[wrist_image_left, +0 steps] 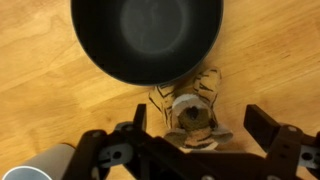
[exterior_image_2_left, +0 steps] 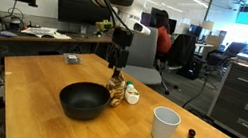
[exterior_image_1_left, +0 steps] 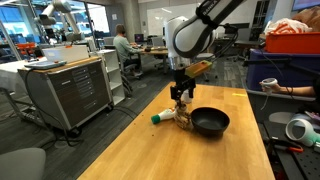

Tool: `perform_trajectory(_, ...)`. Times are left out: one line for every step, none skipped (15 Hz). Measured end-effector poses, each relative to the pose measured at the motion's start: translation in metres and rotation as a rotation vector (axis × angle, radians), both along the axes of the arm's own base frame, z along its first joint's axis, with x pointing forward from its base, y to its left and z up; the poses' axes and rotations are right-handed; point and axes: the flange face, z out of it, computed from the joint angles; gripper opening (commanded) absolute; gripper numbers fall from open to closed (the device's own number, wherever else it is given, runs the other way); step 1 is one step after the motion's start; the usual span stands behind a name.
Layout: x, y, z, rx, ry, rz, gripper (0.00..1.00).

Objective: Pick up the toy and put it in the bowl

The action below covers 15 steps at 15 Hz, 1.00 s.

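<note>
My gripper lowers slightly and closes its fingers around the upper part of the brown-and-tan toy next, since it sits just below, between the open fingers.
The toy (wrist_image_left: 190, 108) is a small brown-and-tan striped plush figure. In the wrist view it lies on the wooden table just below the rim of the black bowl (wrist_image_left: 147, 35). My gripper (wrist_image_left: 198, 120) is open, with one finger on each side of the toy and gaps between them. In both exterior views the gripper (exterior_image_1_left: 181, 100) (exterior_image_2_left: 116, 76) hangs straight down over the toy (exterior_image_1_left: 181, 116) (exterior_image_2_left: 116, 95), which sits right beside the bowl (exterior_image_1_left: 210, 123) (exterior_image_2_left: 83, 101).
A white bottle with a green cap (exterior_image_1_left: 160, 117) (exterior_image_2_left: 132, 95) lies next to the toy. A white cup (exterior_image_2_left: 164, 125) and a small black object (exterior_image_2_left: 192, 137) stand on the table (exterior_image_2_left: 43, 71). Office desks, cabinets and seated people surround it.
</note>
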Motion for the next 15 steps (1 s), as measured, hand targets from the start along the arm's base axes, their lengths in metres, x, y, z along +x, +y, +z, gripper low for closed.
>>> perform_trajectory(0.000,-0.002,-0.004,-0.004,0.004,0.001,1.00)
perform_trajectory(-0.001,-0.003,-0.007,-0.010,0.009,0.004,1.00)
perform_trajectory(-0.001,-0.004,-0.009,-0.015,0.013,0.006,1.00)
perform_trajectory(-0.002,-0.005,-0.012,-0.019,0.017,0.008,1.00)
perform_trajectory(-0.002,-0.006,-0.014,-0.021,0.019,0.009,1.00)
perform_trajectory(-0.002,-0.007,-0.015,-0.024,0.019,0.010,1.00)
perform_trajectory(-0.002,-0.007,-0.016,-0.025,0.019,0.011,0.86)
perform_trajectory(-0.002,-0.007,-0.017,-0.026,0.020,0.010,0.75)
perform_trajectory(-0.002,-0.007,-0.018,-0.026,0.021,0.010,0.68)
perform_trajectory(-0.002,-0.007,-0.019,-0.026,0.022,0.010,0.58)
perform_trajectory(-0.002,-0.007,-0.020,-0.026,0.024,0.009,0.51)
perform_trajectory(-0.002,-0.006,-0.020,-0.026,0.025,0.008,0.42)
perform_trajectory(-0.002,-0.006,-0.021,-0.026,0.025,0.005,0.35)
perform_trajectory(-0.002,-0.006,-0.021,-0.027,0.025,0.004,0.27)
perform_trajectory(-0.002,-0.005,-0.021,-0.027,0.025,0.003,0.20)
